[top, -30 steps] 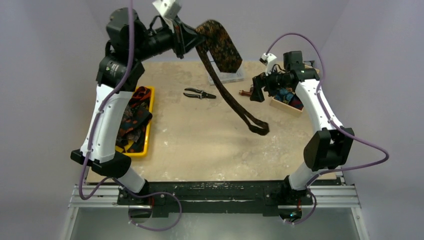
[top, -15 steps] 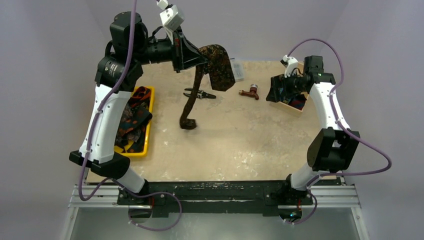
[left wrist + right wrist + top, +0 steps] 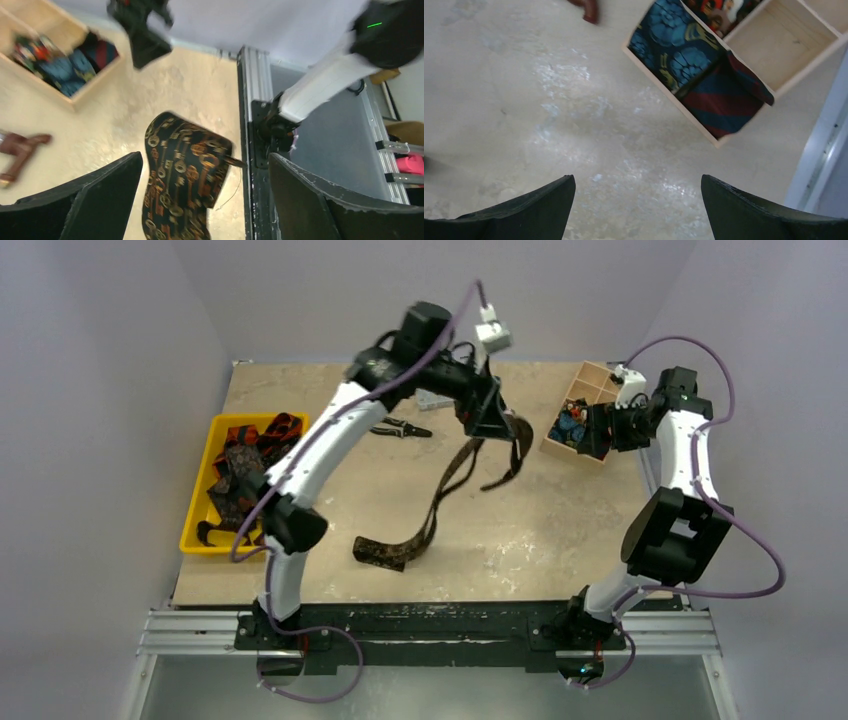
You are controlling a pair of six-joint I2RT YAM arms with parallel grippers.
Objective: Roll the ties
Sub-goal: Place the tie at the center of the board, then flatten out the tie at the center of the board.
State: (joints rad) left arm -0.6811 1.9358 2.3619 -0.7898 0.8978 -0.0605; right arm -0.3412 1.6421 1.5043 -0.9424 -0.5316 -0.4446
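Note:
Next, my left gripper needs to move down, back and left in the top view to close at the black tie's front end (image 3: 378, 553), which lies flat below it on that side.
One black tie with orange and gold keys (image 3: 442, 480) trails from beside my left gripper (image 3: 492, 420) down to the table, its narrow part lying near the front (image 3: 385, 551). In the left wrist view its wide end (image 3: 185, 170) shows below and between the fingers (image 3: 107, 187), touching neither; this gripper is open. More ties (image 3: 240, 475) are heaped in a yellow tray (image 3: 196, 502). My right gripper (image 3: 603, 430) (image 3: 638, 200) hangs open over bare table beside a wooden box (image 3: 585, 372) with rolled ties (image 3: 674, 45) inside.
Black-handled pliers (image 3: 400, 427) lie at the back middle, with a clear plastic box (image 3: 430, 398) behind them, partly hidden by the left arm. A small brown object (image 3: 17, 150) lies left of the wooden box (image 3: 774, 45). The table's metal rail (image 3: 252, 100) runs along the near edge.
The left arm swung from back left across to the table's middle and its gripper opened, letting go of the tie. The tie's low end now lies on the table. The right gripper drew back right.

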